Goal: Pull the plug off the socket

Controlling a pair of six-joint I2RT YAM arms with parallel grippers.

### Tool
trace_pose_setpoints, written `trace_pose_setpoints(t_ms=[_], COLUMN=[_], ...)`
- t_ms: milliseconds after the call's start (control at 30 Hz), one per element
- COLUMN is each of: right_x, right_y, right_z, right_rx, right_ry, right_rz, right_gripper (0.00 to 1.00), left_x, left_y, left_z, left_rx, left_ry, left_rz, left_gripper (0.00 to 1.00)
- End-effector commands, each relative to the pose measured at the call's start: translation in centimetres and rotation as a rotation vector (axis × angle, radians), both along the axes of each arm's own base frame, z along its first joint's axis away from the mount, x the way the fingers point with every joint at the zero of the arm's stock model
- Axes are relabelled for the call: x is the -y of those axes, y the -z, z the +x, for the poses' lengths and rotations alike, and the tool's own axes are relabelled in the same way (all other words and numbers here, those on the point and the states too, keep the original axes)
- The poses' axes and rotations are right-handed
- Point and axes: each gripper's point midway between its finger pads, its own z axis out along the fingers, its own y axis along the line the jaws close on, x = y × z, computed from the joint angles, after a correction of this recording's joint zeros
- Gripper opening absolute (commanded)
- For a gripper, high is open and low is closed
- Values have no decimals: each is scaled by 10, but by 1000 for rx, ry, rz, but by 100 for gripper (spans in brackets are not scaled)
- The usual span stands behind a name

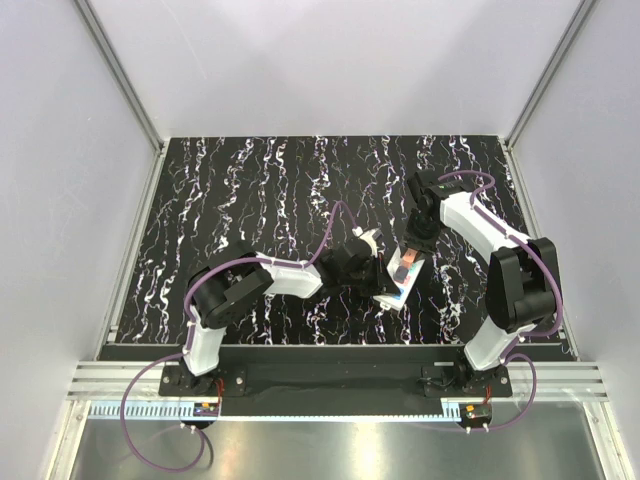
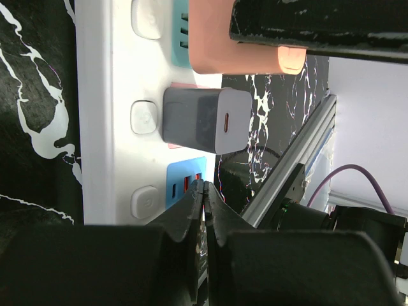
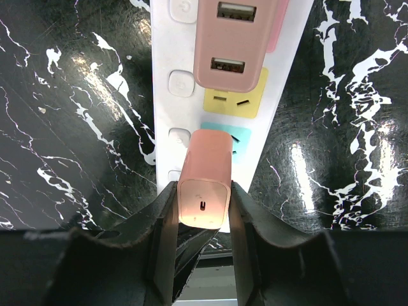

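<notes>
My right gripper should pull the plug up, carry it across to the left in the top view, and lower and release it on the clear marbled table.
The white socket strip (image 1: 392, 292) lies right of the table's middle, and it also shows in the right wrist view (image 3: 167, 115) and the left wrist view (image 2: 105, 127). The orange-peach plug (image 3: 205, 175) stands on the strip's teal outlet face (image 3: 241, 141). My right gripper (image 3: 203, 205) is shut on the plug, one finger on each side; in the top view it (image 1: 409, 256) comes down from the far right. The plug also shows at the top of the left wrist view (image 2: 236, 38). My left gripper (image 2: 204, 191) is shut and empty, its tips against the strip's blue USB end; in the top view it (image 1: 377, 272) is left of the strip.
A large pink adapter (image 3: 237, 38) with USB ports sits further along the strip, beside a free yellow outlet (image 3: 234, 103). A grey-white charger cube (image 2: 204, 120) is plugged in between the plug and my left fingertips. Grey walls and aluminium rails surround the black marbled table (image 1: 250, 190).
</notes>
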Motion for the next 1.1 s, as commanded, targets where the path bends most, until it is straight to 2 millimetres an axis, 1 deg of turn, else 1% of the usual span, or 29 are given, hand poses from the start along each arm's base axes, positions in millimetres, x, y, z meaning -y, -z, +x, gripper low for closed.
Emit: trace_pose_setpoints(t_ms=[0, 167, 267, 300, 333, 367, 400, 433, 467, 533, 567, 633, 667, 700, 767, 800, 833, 867, 900, 967, 1000, 1033, 1067], right_x=[-4, -6, -7, -6, -8, -8, -10, -10, -10, -12, -13, -20, -24, -27, -33, -38, -47, -56, -66, -82, -96, -107, -122], right_y=[-19, -23, -37, -47, -54, -60, -72, -77, -82, -90, -94, -104, -110, -114, -117, -119, -120, -123, -118, -113, -108, -107, -115], right_z=[18, 19, 21, 25, 27, 28, 32, 34, 36, 40, 42, 47, 53, 57, 64, 71, 73, 84, 88, 97, 110, 115, 129], right_rx=[82, 93, 134, 167, 186, 203, 238, 253, 267, 291, 299, 325, 357, 375, 393, 410, 419, 459, 456, 468, 488, 501, 562], right_ry=[-14, -23, -25, -19, -22, -26, -28, -28, -34, -40, -49, -70, -79, -89, -109, -118, -137, -151, -170, -195, -220, -239, -250], right_rz=[5, 21, 29, 35, 42, 47, 60, 64, 64, 71, 75, 107, 125, 141, 161, 176, 210, 239, 267, 301, 349, 389, 449], right_gripper=[0, 0, 0, 0, 0, 0, 0, 0, 0, 0, 0, 0, 0, 0, 0, 0, 0, 0, 0, 0, 0, 0, 0], left_x=[-24, -26, -27, -26, -27, -25, -25, -25, -24, -25, -25, -29, -31, -37, -46, -52, -63, -72, -88, -106, -117, -131, -140], left_y=[49, 51, 44, 40, 36, 24, 19, 13, -3, -15, -31, -44, -49, -63, -72, -87, -84, -87, -93, -98, -102, -113, -119], left_z=[-6, -5, -5, -4, -3, -2, -2, -1, 1, -1, 0, -1, -2, -4, -4, -7, -11, -10, -18, -19, -23, -28, -31], left_rx=[-63, -56, -37, -28, -18, 2, 13, 25, 48, 67, 88, 109, 118, 140, 164, 183, 183, 200, 209, 235, 247, 273, 291], left_ry=[-10, -7, -10, -11, -9, -7, -1, 0, 0, 10, 11, 14, 8, 5, -11, -20, -28, -53, -68, -113, -123, -138, -149], left_rz=[156, 174, 158, 152, 154, 137, 135, 125, 99, 90, 66, 63, 60, 45, 46, 28, 44, 52, 52, 63, 69, 52, 44], left_gripper=[6, 6, 7, 7, 7, 7, 7, 7, 8, 8, 8, 9, 9, 11, 13, 15, 16, 18, 19, 22, 23, 25, 26])
